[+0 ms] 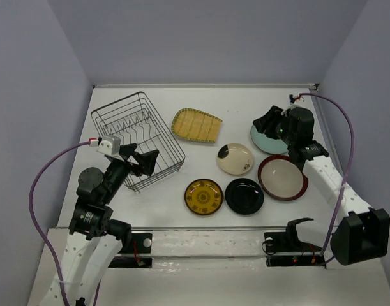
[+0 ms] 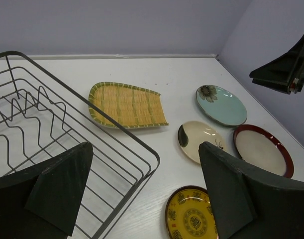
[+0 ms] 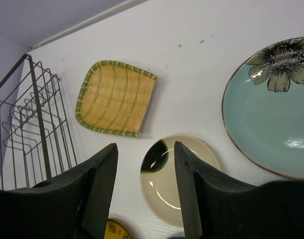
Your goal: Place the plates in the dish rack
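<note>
I need to move my right gripper down and across onto the yellow fan-shaped plate's straight edge, because it is below my gripper and to its left in the top view.
The empty wire dish rack stands at the back left. All the plates lie flat on the table: yellow fan-shaped, pale teal, cream with dark patches, red-rimmed, black, yellow patterned. My left gripper is open and empty, above the rack's near right corner. My right gripper is open and empty, raised over the teal plate and partly hiding it from above; the cream plate shows between its fingers.
Walls enclose the table at the back and on both sides. A metal rail runs along the near edge by the arm bases. Bare table lies between the rack and the yellow patterned plate.
</note>
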Motion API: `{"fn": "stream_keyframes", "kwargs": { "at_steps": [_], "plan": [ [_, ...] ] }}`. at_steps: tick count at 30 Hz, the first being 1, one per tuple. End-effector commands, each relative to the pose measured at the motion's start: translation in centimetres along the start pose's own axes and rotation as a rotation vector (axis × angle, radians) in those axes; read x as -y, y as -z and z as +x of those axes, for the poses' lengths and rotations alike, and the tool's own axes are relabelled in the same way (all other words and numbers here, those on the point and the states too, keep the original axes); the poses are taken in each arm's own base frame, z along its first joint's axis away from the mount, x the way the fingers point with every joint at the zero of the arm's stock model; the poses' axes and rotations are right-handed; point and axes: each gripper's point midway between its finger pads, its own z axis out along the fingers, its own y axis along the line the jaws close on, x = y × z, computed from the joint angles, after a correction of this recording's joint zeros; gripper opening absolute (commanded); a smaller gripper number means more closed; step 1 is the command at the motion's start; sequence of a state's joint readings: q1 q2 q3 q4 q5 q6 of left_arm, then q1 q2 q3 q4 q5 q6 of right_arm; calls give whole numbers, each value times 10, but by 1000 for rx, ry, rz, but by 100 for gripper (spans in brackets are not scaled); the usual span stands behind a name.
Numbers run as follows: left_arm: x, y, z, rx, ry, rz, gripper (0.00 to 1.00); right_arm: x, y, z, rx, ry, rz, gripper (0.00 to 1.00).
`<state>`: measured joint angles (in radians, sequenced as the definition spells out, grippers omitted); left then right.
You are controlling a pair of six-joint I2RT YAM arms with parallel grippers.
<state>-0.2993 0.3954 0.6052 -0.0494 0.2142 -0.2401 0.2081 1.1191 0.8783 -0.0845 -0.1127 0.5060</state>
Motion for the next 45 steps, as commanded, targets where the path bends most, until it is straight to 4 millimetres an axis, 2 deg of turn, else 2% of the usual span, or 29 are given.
{"fn": "stream_keyframes", "kwargs": {
  "at_steps": [1, 2, 4, 5, 11, 12, 13, 14, 16, 17, 19, 20, 21, 22, 24, 25, 26, 27, 28, 31, 32, 33, 34, 35, 36, 38, 40, 42, 45],
  "plan": [
    [13, 2, -28, 75, -25, 51, 99, -2, -27, -36, 36, -64, -83, 56],
    [15, 1, -31, 87, -26, 56, 99, -2, -33, -43, 45, -74, -106, 56],
    [19, 1, -32, 92, -22, 77, 99, 2, -46, -38, 11, -97, -117, 57],
    [22, 1, -31, 93, -12, 91, 99, 5, -62, -36, -1, -101, -118, 58],
    [35, -1, -32, 102, 2, 162, 99, 20, -94, -30, -25, -133, -101, 61],
    [38, -1, -31, 95, 1, 177, 99, 32, -105, -22, -50, -149, -79, 62],
    [39, -1, -31, 93, 1, 184, 99, 34, -110, -19, -60, -153, -76, 62],
    [41, -1, -30, 91, 5, 194, 99, 40, -125, -7, -89, -175, -86, 65],
    [41, -1, -30, 92, 7, 194, 99, 37, -131, -7, -93, -189, -108, 66],
    [40, -1, -30, 92, 7, 190, 99, 45, -141, 7, -127, -209, -103, 66],
    [39, -1, -30, 93, 8, 182, 99, 39, -152, 11, -142, -239, -159, 68],
    [38, -1, -30, 91, 10, 175, 99, 38, -157, 17, -158, -256, -181, 68],
    [35, -2, -30, 93, 10, 161, 99, 39, -164, 33, -209, -281, -220, 68],
    [35, -2, -29, 91, 10, 162, 99, 33, -169, 30, -198, -305, -261, 68],
    [35, -4, -28, 84, 12, 159, 99, 29, -179, 46, -238, -337, -305, 68],
    [35, -4, -27, 81, 12, 162, 99, 20, -184, 49, -251, -329, -325, 68],
    [35, -4, -27, 80, 12, 163, 99, 16, -189, 53, -263, -325, -331, 68],
    [36, -4, -27, 79, 12, 164, 99, 13, -195, 71, -305, -319, -327, 68],
    [35, -4, -27, 78, 13, 164, 99, 15, -200, 72, -308, -317, -320, 68],
    [35, -5, -26, 73, 11, 160, 99, -2, -215, 80, -327, -299, -336, 68],
    [35, -5, -26, 71, 11, 160, 99, 0, -221, 92, -352, -308, -323, 68],
    [33, -5, -26, 72, 12, 152, 99, -10, -227, 94, -352, -303, -333, 68],
    [33, -5, -26, 71, 13, 147, 99, -8, -233, 107, -376, -311, -321, 68],
    [33, -5, -26, 72, 13, 147, 99, -15, -236, 115, -392, -310, -328, 68],
    [32, -5, -26, 70, 13, 146, 99, -16, -242, 110, -379, -318, -326, 68],
    [32, -6, -25, 69, 13, 144, 99, -19, -248, 118, -389, -322, -323, 67],
    [33, -6, -24, 64, 14, 149, 99, -23, -257, 135, -418, -344, -314, 65],
    [33, -6, -24, 63, 14, 151, 97, -21, -261, 136, -416, -350, -309, 65],
    [33, -5, -25, 65, 12, 151, 88, -23, -263, 135, -409, -378, -312, 49]
  ]
}}
